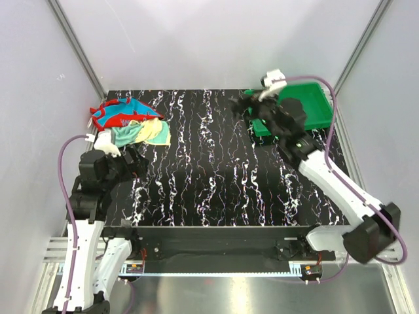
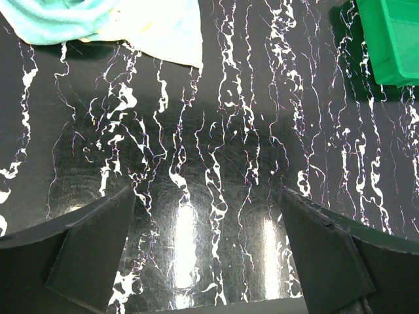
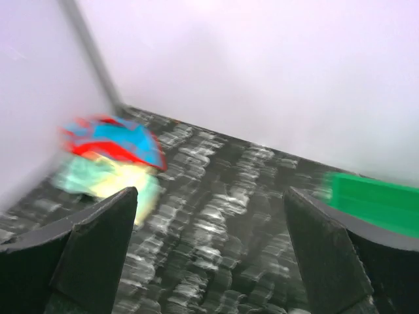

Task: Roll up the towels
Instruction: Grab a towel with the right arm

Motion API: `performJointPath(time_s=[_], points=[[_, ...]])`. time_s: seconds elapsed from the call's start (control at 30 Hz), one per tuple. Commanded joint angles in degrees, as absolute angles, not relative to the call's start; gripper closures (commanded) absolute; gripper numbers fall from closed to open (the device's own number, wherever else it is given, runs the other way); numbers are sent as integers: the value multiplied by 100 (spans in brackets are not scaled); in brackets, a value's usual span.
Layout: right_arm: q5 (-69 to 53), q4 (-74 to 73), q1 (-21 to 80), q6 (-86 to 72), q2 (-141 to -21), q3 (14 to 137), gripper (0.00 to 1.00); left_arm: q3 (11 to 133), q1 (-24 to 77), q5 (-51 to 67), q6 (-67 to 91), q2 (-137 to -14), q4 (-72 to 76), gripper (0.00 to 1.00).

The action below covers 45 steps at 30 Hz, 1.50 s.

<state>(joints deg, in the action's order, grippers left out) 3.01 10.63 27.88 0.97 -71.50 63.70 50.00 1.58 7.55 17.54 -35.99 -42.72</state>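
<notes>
My right gripper swings away from the tray next, tilting and lowering onto the yellow towel's tray-side near corner, which lies spread clear of the red towel (image 3: 108,140).
The red towel with teal-blue patterns (image 1: 116,112) lies crumpled at the far left of the black marbled table. The pale yellow towel with a teal patch (image 1: 141,133) lies crumpled against its near side, partly overlapping it. My left gripper (image 1: 135,161) is open and empty, just near of the yellow towel, whose edge (image 2: 163,29) shows at the top of the left wrist view above the open gripper (image 2: 206,248). My right gripper (image 1: 239,104) is open and empty, raised beside the tray and facing left. Its blurred wrist view shows the red towel (image 3: 108,140) and the yellow towel (image 3: 111,180) far beyond the open gripper (image 3: 209,248).
A green plastic tray (image 1: 313,108) stands at the far right of the table; it also shows in the left wrist view (image 2: 393,39) and the right wrist view (image 3: 373,199). Pale walls enclose the table on the left, back and right.
</notes>
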Motion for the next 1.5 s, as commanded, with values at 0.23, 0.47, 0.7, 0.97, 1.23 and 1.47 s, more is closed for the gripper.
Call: performJointPath(time_s=[0.23, 0.47, 0.7, 0.97, 1.23, 1.47], points=[[472, -2838, 3866, -2373, -11950, 11410, 9, 4931, 176, 747, 1723, -3366, -4017, 1], [132, -3744, 4201, -2874, -14112, 13797, 10, 4939, 150, 536, 1802, -3410, -4061, 1], [97, -3674, 4553, -3093, -15037, 14721, 7, 4931, 97, 545, 1819, -3322, -4069, 1], [18, -3199, 4579, -3532, -15722, 15011, 7, 4922, 70, 624, 1811, -3191, -4043, 1], [-535, -2428, 4588, -4104, -16198, 15222, 14, 4904, 53, 694, 1802, -3032, -4017, 1], [-905, -1943, 4658, -4763, -16830, 15521, 22, 4904, 53, 721, 1802, -3006, -4017, 1]])
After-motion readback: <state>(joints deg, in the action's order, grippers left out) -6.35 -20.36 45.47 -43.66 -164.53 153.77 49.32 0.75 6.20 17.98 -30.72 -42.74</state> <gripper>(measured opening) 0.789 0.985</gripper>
